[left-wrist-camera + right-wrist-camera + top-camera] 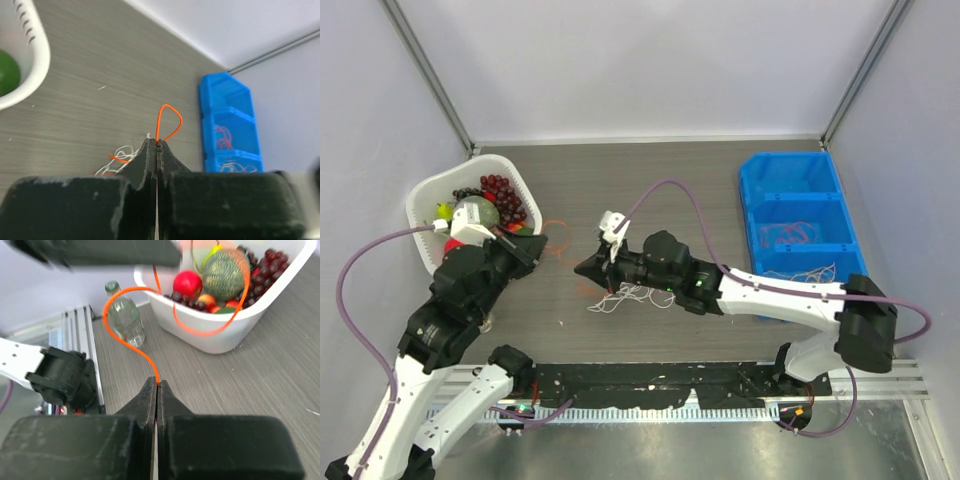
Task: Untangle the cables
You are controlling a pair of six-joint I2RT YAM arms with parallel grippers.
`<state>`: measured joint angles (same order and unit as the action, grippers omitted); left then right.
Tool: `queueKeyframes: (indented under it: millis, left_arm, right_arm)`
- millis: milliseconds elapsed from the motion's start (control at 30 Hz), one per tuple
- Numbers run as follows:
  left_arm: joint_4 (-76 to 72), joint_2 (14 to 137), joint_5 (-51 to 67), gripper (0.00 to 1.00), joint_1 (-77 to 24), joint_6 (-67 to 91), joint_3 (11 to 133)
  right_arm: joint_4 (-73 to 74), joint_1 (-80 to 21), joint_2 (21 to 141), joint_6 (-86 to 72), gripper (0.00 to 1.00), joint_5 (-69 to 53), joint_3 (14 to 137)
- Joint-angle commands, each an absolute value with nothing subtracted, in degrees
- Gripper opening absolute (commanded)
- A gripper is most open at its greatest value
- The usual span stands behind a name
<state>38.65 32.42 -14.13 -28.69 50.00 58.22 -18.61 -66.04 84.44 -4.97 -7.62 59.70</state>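
Note:
My right gripper needs to travel over the bin's middle section (796, 233), to its right in the top view, and let go of the orange cable where red cables lie.
A thin orange cable (556, 244) runs between my two grippers. My left gripper (158, 145) is shut on it, and a loop of the orange cable (167, 120) rises from its tips. My right gripper (157, 383) is shut on the orange cable (131, 340) too, which curves up toward the left arm. In the top view the left gripper (536, 245) is beside the white basket and the right gripper (586, 268) is at mid-table. A tangle of white cables (632, 296) lies under the right gripper, also in the left wrist view (117, 159).
A white basket (424, 200) of fruit stands at the left. A blue bin (798, 225) at the right holds red cables (792, 233) and white cables (800, 272). A clear bottle (124, 315) stands near the table's front edge. Purple arm cables arch over the table.

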Motion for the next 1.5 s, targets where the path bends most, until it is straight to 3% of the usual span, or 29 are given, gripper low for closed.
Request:
queueKeyframes:
  millis: [0,233,433,733,900,1167,1467]
  left_arm:
    - [38.8,33.9,-15.5,0.00,-28.4,49.1,53.2]
    - [30.6,40.1,3.6,0.00,-28.4,48.7,48.4]
    - [28.3,44.4,10.6,0.01,-28.4,48.7,48.3]
    - [32.6,39.7,2.7,0.53,-28.4,45.6,49.3]
    - [33.2,34.6,-2.4,0.69,-28.4,44.2,48.4]
    - [33.2,33.2,-0.3,0.76,-28.3,44.4,47.3]
    - [30.3,32.8,4.8,0.76,-28.4,46.5,44.9]
  right_arm:
    - [-24.1,-66.2,75.3,-8.4,0.01,-2.2,58.2]
    - [-24.3,-66.2,71.0,-10.4,0.01,6.2,56.9]
    - [-24.8,-66.2,69.1,-10.9,0.01,9.5,56.2]
    - [-19.0,-63.9,64.5,-8.3,0.01,22.5,55.1]
    - [-12.0,-56.6,62.2,-9.6,0.01,29.6,56.5]
    - [-8.7,-33.7,59.7,-12.7,0.01,30.7,57.7]
    - [-12.8,-21.2,62.2,-9.6,0.01,43.4,53.3]
